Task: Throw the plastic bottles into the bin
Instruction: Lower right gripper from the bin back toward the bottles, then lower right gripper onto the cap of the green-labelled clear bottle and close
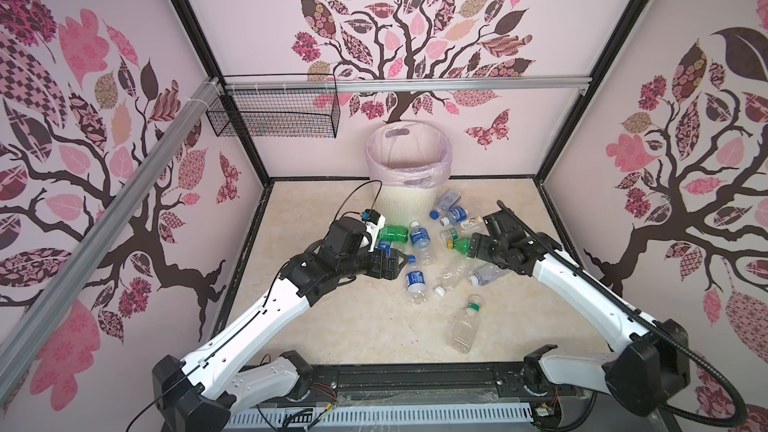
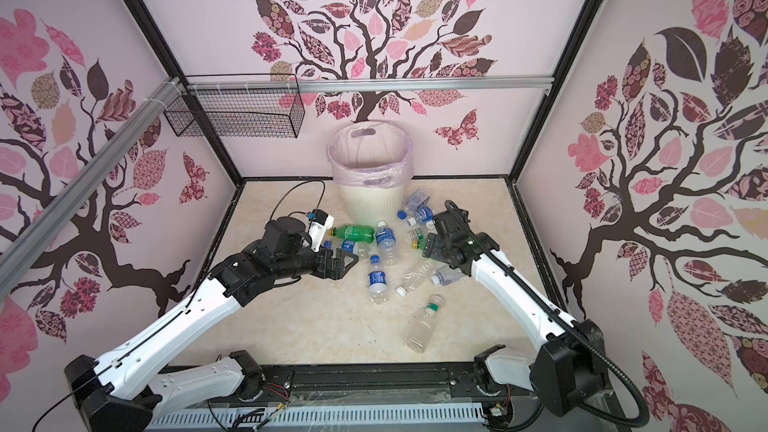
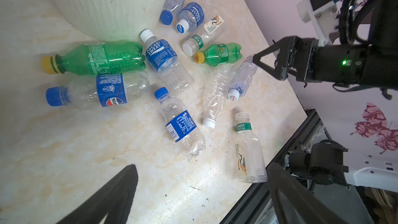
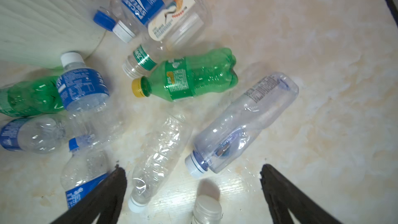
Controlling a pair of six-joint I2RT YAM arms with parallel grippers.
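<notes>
The right gripper draws back toward my base next and lowers its open fingers around the square bottle's green-banded neck (image 1: 475,302) (image 4: 207,210) below.
The bin (image 1: 409,195) (image 2: 370,197), cream and ribbed with a pink bag, stands at the back of the table. Several plastic bottles lie in front of it and to its right. Among them are a green Sprite bottle (image 1: 392,233) (image 3: 97,58), a smaller green one (image 3: 219,54) (image 4: 193,76), a Pocari Sweat bottle (image 3: 161,57), a blue-labelled one (image 1: 415,280) and a bluish clear one (image 4: 243,126). My left gripper (image 1: 392,265) (image 3: 202,182) hovers open by the pile's left side. My right gripper (image 1: 473,247) (image 4: 193,179) hangs open above the bluish bottle. Neither holds anything.
A black wire mesh basket (image 1: 274,114) hangs on the aluminium rail at the back left. A clear square bottle with a green neck band (image 1: 467,326) lies alone nearer the table's front edge. Patterned walls close in three sides.
</notes>
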